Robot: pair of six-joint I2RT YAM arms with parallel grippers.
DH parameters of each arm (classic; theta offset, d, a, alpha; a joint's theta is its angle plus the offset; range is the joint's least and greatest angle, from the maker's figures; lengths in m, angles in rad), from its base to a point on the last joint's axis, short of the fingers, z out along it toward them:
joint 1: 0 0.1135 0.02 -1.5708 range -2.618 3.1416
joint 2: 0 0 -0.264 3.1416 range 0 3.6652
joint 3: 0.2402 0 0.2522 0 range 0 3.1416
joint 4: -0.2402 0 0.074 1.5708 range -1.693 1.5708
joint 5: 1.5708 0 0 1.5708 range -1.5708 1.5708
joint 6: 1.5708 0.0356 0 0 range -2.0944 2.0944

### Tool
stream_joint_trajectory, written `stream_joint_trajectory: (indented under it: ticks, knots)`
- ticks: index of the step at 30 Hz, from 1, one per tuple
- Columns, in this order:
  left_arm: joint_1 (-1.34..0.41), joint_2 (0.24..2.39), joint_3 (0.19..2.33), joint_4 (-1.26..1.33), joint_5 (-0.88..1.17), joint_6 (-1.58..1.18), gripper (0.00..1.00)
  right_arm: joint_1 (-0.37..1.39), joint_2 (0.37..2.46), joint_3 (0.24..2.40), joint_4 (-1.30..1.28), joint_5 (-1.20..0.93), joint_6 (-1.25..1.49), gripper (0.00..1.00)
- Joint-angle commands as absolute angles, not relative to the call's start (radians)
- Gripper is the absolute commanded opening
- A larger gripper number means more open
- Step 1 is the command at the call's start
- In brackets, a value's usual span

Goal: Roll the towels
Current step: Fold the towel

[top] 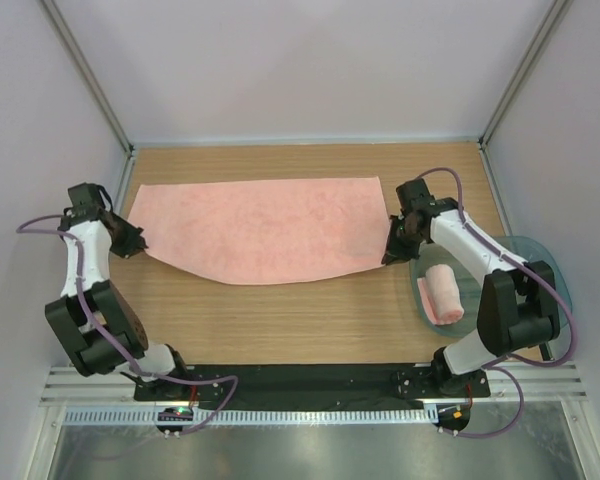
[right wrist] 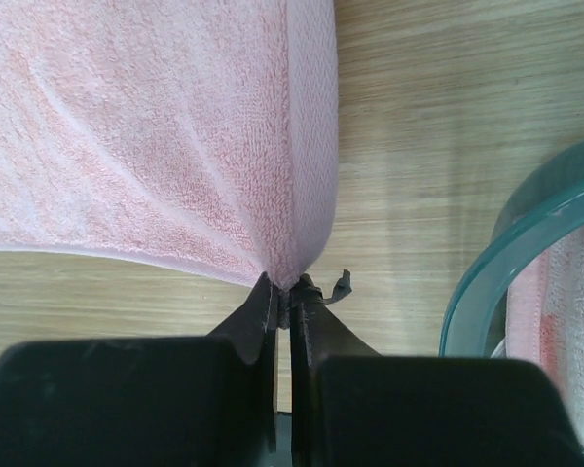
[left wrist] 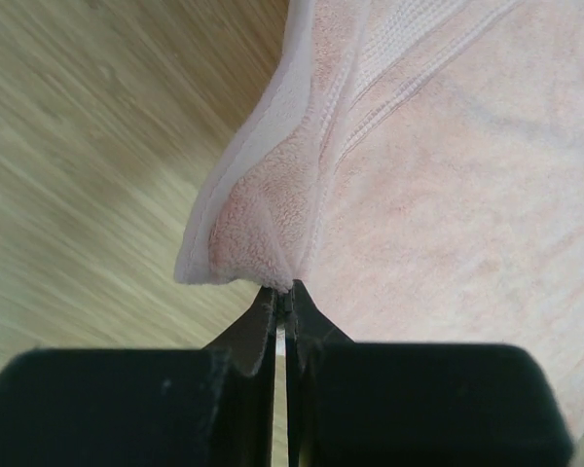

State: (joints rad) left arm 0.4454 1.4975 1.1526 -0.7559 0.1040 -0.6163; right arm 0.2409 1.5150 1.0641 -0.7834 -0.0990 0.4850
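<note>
Next, my right gripper carries the pinched near corner outward onto the towel's far corner (top: 376,181) and releases, because the towel still lies unfolded.
A long plain salmon-pink towel (top: 260,230) lies spread across the wooden table, its near edge sagging toward me. My left gripper (top: 140,243) is shut on the towel's near left corner (left wrist: 263,243). My right gripper (top: 390,255) is shut on the near right corner (right wrist: 292,253). Both corners are pinched at the fingertips and pulled into folds. A second pink towel (top: 443,293) lies rolled up in the teal-grey tray (top: 550,262) at the right; part of it shows in the right wrist view (right wrist: 555,311).
The tray's rim (right wrist: 496,263) stands close to the right of my right gripper. White walls enclose the table on the left, back and right. Bare wood lies between the towel and the arm bases.
</note>
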Motion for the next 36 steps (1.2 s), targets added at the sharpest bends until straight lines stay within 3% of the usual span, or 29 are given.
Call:
stream_joint_trajectory:
  ticks: [1,10,28,36]
  knots:
    - [0.448,1.385,1.129,-0.842,0.144,-0.581,0.0,0.219,1.468,1.141,-0.83,-0.106,0.477,0.01]
    - [0.449,1.388,1.236,-0.9,0.13,-0.583,0.0,0.094,1.612,1.31,-0.833,-0.183,0.486,0.01]
    - [0.436,1.64,1.439,-0.873,0.12,-0.606,0.0,0.091,2.043,1.925,-0.94,-0.192,0.506,0.01]
    - [0.419,1.767,1.531,-0.891,0.077,-0.598,0.0,0.101,2.19,2.082,-0.985,-0.17,0.503,0.01]
